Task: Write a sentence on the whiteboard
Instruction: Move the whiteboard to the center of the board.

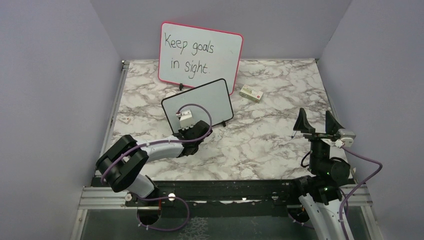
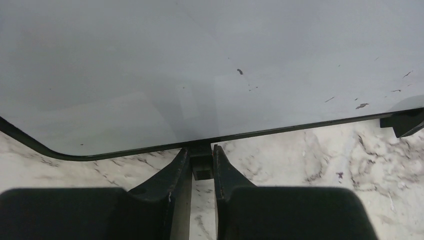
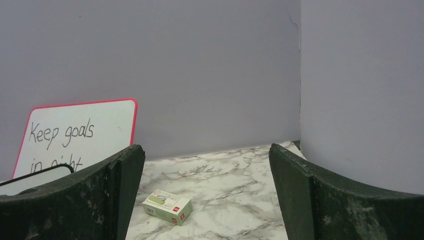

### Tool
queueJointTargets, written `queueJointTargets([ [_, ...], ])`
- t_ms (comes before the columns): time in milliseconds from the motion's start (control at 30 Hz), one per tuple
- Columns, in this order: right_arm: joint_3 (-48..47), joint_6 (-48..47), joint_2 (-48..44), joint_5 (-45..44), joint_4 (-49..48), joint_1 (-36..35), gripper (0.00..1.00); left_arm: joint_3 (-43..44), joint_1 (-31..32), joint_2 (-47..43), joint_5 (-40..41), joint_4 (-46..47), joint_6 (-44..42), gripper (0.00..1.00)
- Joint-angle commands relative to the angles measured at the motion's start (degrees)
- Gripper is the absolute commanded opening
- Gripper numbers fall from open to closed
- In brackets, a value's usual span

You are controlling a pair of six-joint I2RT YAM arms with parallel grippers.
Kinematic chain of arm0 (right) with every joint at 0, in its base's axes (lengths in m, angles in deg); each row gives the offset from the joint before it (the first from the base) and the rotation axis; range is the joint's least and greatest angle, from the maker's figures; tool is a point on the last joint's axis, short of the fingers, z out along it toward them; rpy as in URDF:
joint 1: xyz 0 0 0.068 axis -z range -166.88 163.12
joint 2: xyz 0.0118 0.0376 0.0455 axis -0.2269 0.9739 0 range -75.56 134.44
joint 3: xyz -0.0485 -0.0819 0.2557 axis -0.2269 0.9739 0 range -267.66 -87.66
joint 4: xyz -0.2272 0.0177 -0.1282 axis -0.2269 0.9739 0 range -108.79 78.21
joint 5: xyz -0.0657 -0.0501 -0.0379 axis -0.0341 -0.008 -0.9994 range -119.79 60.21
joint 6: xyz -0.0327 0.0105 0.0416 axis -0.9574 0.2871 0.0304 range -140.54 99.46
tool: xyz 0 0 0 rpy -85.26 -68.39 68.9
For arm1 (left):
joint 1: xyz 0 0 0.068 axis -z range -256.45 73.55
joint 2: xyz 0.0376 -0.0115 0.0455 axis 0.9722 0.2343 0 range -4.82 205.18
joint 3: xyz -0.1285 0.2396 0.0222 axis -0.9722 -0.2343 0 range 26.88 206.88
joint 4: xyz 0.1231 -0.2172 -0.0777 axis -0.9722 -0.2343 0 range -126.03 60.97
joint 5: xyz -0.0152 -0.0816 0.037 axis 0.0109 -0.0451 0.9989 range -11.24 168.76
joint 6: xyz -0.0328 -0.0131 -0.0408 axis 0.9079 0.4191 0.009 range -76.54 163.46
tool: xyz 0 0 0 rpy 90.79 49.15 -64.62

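Note:
I will next use my left gripper to move the board to the right in the top view, onto bare tabletop beside the board's second foot, and let go of it, because the board is off-center.
The small black-framed whiteboard stands tilted mid-table, and its face is blank. No blue sentence shows on it. In the left wrist view the board fills the upper part, with only a few dark specks. My left gripper is at the board's lower edge, shut on one of its little black feet. A second foot shows at the right. My right gripper is raised at the right side of the table, open and empty. A corner of the board shows in the right wrist view.
The larger pink-framed whiteboard with black handwriting leans at the back wall behind the small one. A small green and white box lies to the right of the boards, also seen in the right wrist view. A small white piece lies near the left edge.

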Motion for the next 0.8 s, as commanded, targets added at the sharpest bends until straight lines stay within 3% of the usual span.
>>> queueJointTargets([
  [0,0.62,-0.59,-1.32,1.25,-2.05,-0.35,1.0,2.84,5.25,3.18,-4.13,-0.55,3.24,0.0],
  [367,0.53,-0.51,-2.07,0.96,-1.76,-0.35,1.0,11.08,12.98,10.9,-3.0,-1.63,6.4,0.0],
  [767,0.44,-0.33,-2.82,0.91,-1.21,-0.49,1.0,18.31,12.96,16.8,3.22,-7.98,8.93,0.0],
])
